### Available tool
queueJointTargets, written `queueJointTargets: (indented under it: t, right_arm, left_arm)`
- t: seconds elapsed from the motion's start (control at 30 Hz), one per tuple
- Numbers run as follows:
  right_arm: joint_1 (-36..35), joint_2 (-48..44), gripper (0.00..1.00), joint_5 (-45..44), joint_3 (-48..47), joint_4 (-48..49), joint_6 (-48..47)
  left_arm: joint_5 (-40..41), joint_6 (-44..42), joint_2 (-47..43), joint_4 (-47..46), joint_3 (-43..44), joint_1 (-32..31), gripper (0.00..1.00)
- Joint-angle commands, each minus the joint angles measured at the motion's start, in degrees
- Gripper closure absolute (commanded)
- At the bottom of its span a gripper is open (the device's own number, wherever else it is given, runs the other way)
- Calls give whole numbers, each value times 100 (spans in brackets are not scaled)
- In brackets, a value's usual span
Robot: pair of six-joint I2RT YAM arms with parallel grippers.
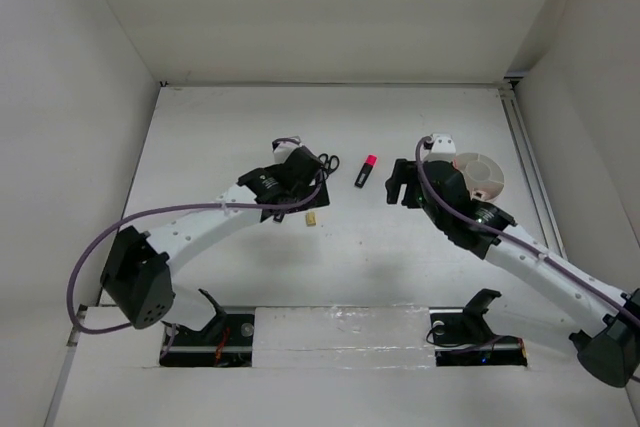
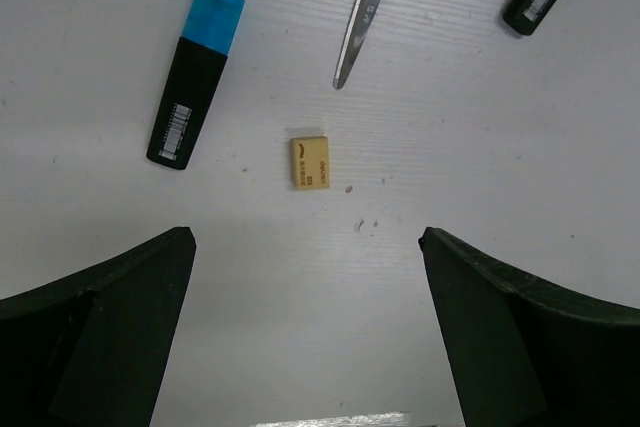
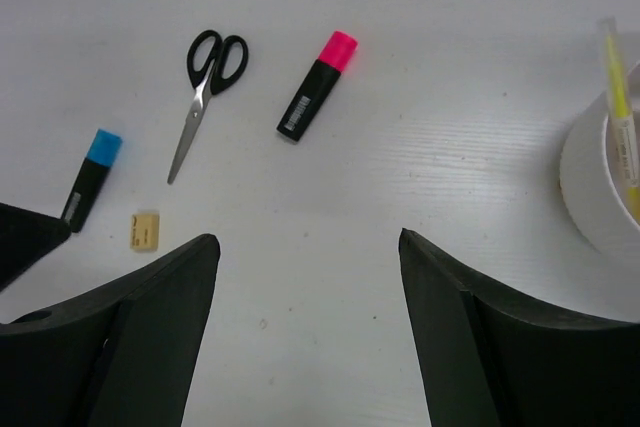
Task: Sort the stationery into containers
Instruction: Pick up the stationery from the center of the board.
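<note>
I should move my left gripper down next and close it on the long sides of the tan eraser, since the eraser is already lined up with the gap between my open fingers.
The black-handled scissors (image 3: pixel 205 87) lie closed on the white table, and their blade shows in the left wrist view (image 2: pixel 362 17). The pink-capped marker (image 3: pixel 318 85) lies to their right. The blue-capped marker (image 2: pixel 195 72) and the tan eraser (image 2: pixel 310 162) lie below my left gripper (image 2: pixel 305 235), which is open and empty above the table. My right gripper (image 3: pixel 307 237) is open and empty, left of the round white tub (image 1: pixel 480 175). A pale yellow stick (image 3: pixel 620 117) stands in the tub. The red pen and the pink eraser are not in view.
White walls enclose the table on the left, back and right. A metal rail (image 1: pixel 528 162) runs along the right side, just to the right of the tub. The arm bases (image 1: pixel 340 332) sit at the near edge.
</note>
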State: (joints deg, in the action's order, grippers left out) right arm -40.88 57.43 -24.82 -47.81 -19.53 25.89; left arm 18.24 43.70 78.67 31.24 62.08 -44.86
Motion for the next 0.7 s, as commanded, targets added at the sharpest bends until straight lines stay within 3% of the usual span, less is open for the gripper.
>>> queueJointTargets:
  t: [0.0,0.13,0.33,0.6,0.67]
  right_arm:
    - [-34,-284,22,-366,-114,54,136]
    - [-34,-574,22,-498,-185,-165,83]
    - [71,-1050,22,-314,-132,-165,-110]
    - [124,-1286,22,-120,34,-165,-216]
    - [124,-1339,22,-58,87,-165,-216]
  left_arm:
    - [-31,226,393,57,181,21,7]
    - [-31,358,894,-66,181,-49,13]
    - [21,481,1870,-198,427,-234,34]
    - [145,639,2354,-92,603,-234,48]
    - [145,639,2477,-92,603,-172,61]
